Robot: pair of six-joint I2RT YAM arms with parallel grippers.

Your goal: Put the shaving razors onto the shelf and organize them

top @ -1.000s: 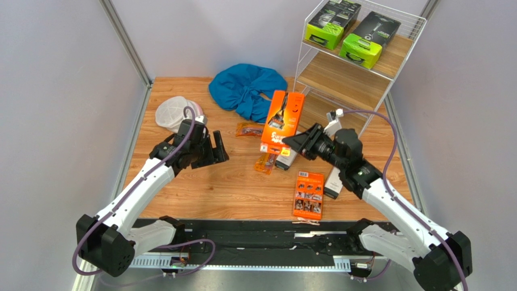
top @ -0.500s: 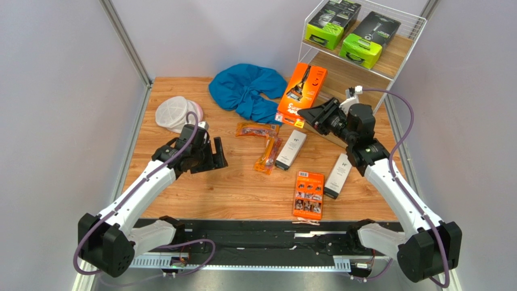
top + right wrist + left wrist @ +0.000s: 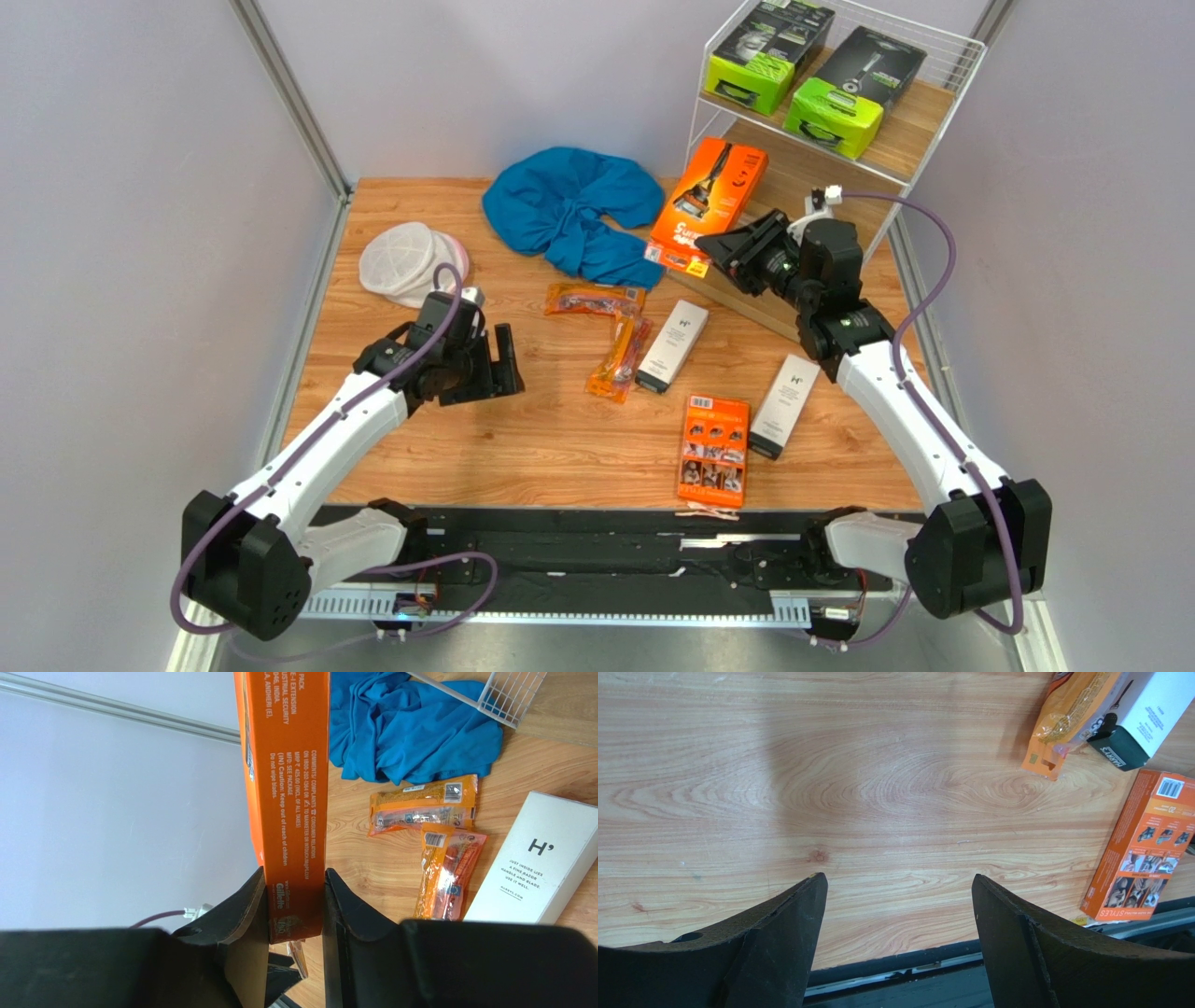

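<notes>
My right gripper moves outward next, brings the orange razor carton onto the middle board's end by the blue cloth and releases it, since that board is bare.
My right gripper is shut on a tall orange razor carton and holds it in the air at the front left of the white wire shelf, near its middle board. In the right wrist view the carton sits between my fingers. Two lime-green-and-black boxes lie on the top board. On the table lie two clear orange bags, two slim white boxes and a flat orange carton. My left gripper is open and empty above bare table.
A blue cloth lies at the back middle of the table, just left of the shelf. A round white mesh pouch lies at the back left, behind my left arm. Grey walls close in both sides.
My right gripper has carried the orange carton up and back right, from over the middle of the table to the shelf's front left. The left arm has barely moved.
</notes>
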